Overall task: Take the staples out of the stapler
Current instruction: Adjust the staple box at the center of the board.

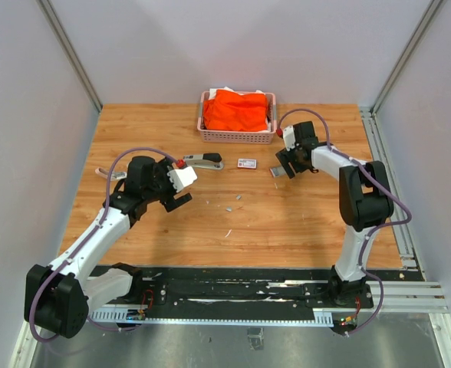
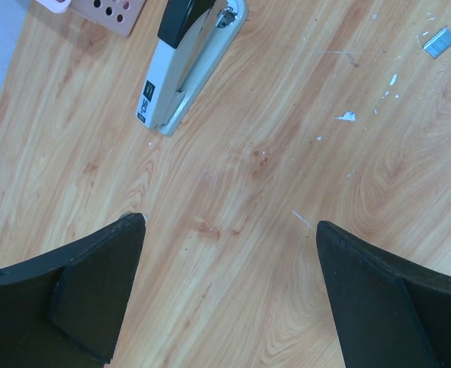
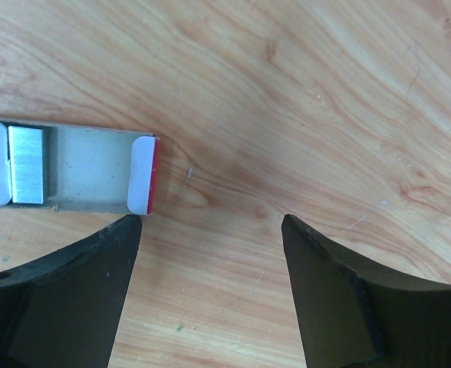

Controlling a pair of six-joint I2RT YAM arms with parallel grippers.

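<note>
I will next move my left gripper outward and to the right in the top view, then down around the stapler's black top (image 1: 212, 157) (image 2: 184, 20), because it lies closed beyond my open fingers.
The stapler (image 1: 203, 160), grey with a black top, lies closed on the table in front of the basket. It also shows at the top of the left wrist view (image 2: 181, 67). Short silvery staple strips (image 1: 232, 206) lie loose on the wood mid-table; one shows in the left wrist view (image 2: 440, 41). My left gripper (image 1: 178, 202) (image 2: 229, 224) is open and empty over bare wood, below the stapler. My right gripper (image 1: 285, 165) (image 3: 210, 220) is open and empty, just beside an open cardboard tray (image 3: 87, 170) that holds a staple block (image 3: 26, 165).
A pink basket (image 1: 210, 135) with orange cloth stands at the back centre. A small flat white box with a red label (image 1: 247, 162) lies right of the stapler. A small metal object (image 1: 106, 174) lies at the far left. Small white scraps (image 2: 347, 116) dot the wood.
</note>
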